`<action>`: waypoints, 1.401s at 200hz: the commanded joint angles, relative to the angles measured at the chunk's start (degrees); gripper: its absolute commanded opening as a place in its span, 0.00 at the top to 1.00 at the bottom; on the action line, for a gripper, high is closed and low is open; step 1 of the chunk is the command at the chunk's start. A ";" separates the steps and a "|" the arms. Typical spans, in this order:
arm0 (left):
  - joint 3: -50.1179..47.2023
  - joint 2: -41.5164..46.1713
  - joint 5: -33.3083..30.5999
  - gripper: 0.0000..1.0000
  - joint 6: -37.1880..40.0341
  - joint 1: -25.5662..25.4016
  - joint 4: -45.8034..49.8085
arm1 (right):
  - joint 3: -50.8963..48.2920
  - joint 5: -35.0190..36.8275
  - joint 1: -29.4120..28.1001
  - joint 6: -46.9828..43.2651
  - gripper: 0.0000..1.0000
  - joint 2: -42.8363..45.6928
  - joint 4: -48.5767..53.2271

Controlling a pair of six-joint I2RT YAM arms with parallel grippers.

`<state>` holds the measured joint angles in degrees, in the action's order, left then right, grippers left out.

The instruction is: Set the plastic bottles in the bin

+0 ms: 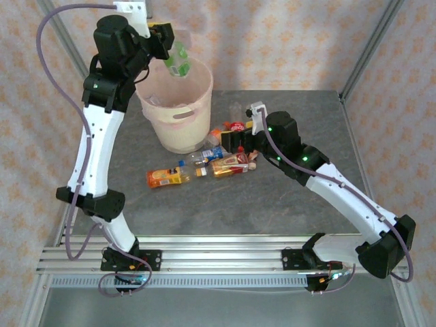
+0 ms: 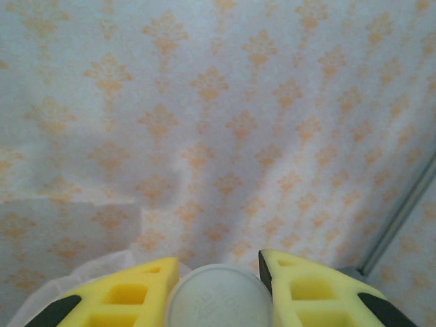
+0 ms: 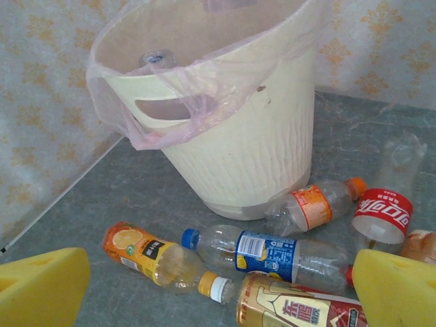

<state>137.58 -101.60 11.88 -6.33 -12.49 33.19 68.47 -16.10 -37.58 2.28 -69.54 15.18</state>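
My left gripper should lower next and tip downward over the bin's opening (image 1: pixel 178 87) below it to release the clear bottle.
My left gripper (image 1: pixel 169 49) is raised over the bin (image 1: pixel 176 112), shut on a clear bottle with a green label (image 1: pixel 179 61) that hangs above the rim. In the left wrist view its round pale end (image 2: pixel 219 298) sits tight between the yellow fingers (image 2: pixel 139 293). My right gripper (image 1: pixel 235 141) hovers open, low over several bottles lying beside the bin (image 3: pixel 252 143): an orange-juice one (image 3: pixel 139 252), a blue-labelled one (image 3: pixel 269 253), a gold-and-red one (image 3: pixel 300 312), an orange-labelled one (image 3: pixel 317 204) and a red cola one (image 3: pixel 383 212). Another bottle (image 3: pixel 155 58) lies inside the bin.
A thin pink liner (image 3: pixel 170 116) drapes over the bin's rim. Patterned walls close the table (image 1: pixel 286 204) at the back and sides, with a metal post (image 1: pixel 371 48) at the back right. Bare grey tabletop lies in front of the bottles.
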 commanded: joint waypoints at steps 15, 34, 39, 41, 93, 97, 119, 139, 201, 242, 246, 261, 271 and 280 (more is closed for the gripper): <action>7.03 -6.97 -2.17 1.00 3.40 2.76 9.06 | -0.55 3.92 -0.30 1.84 0.01 0.63 1.15; 7.62 -9.59 -2.96 1.00 4.67 3.56 10.26 | -0.49 8.05 -0.30 3.75 0.01 0.59 2.00; 7.62 -10.04 -3.45 1.00 5.10 3.71 10.46 | -0.38 9.29 -0.30 4.22 0.01 0.46 2.49; 7.57 -10.33 -3.62 1.00 5.32 3.77 10.44 | -0.29 9.72 -0.30 4.40 0.01 0.46 2.68; 11.00 -16.86 -5.37 1.00 9.65 4.74 15.57 | 2.08 20.48 -0.22 8.80 0.01 -1.86 8.20; 11.51 -17.44 -5.37 1.00 9.98 4.78 16.19 | 2.22 21.16 -0.21 9.13 0.01 -2.05 8.49; 12.08 -19.53 -5.05 1.00 11.20 4.81 18.01 | 3.02 25.24 0.43 11.45 0.01 -3.24 10.55; 12.03 -21.03 -4.42 0.99 11.77 4.78 19.18 | 4.00 28.46 1.88 15.50 0.01 -4.60 13.45; 12.01 -23.96 0.69 0.76 10.91 4.78 20.34 | 6.68 20.37 11.06 28.22 0.01 -11.95 23.68; 12.01 -24.22 1.69 0.42 10.38 4.78 20.64 | 6.55 15.85 13.98 29.71 0.01 -16.81 23.72; 12.01 -24.11 1.66 0.40 10.35 4.79 20.67 | 6.63 15.68 14.03 29.66 0.01 -17.16 23.68; 12.00 -23.45 1.67 0.34 10.19 4.80 20.60 | 7.29 15.23 14.27 29.45 0.00 -18.77 24.14; 12.01 -22.88 1.61 0.31 10.02 4.82 20.53 | 7.68 14.92 14.36 29.36 0.00 -19.91 24.34; 11.97 -22.32 1.50 0.30 9.85 4.81 20.44 | 8.05 14.57 14.38 29.19 0.01 -20.85 24.50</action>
<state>147.72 -126.06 13.06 3.38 -8.14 52.45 74.19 -0.08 -23.53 30.55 -88.40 37.36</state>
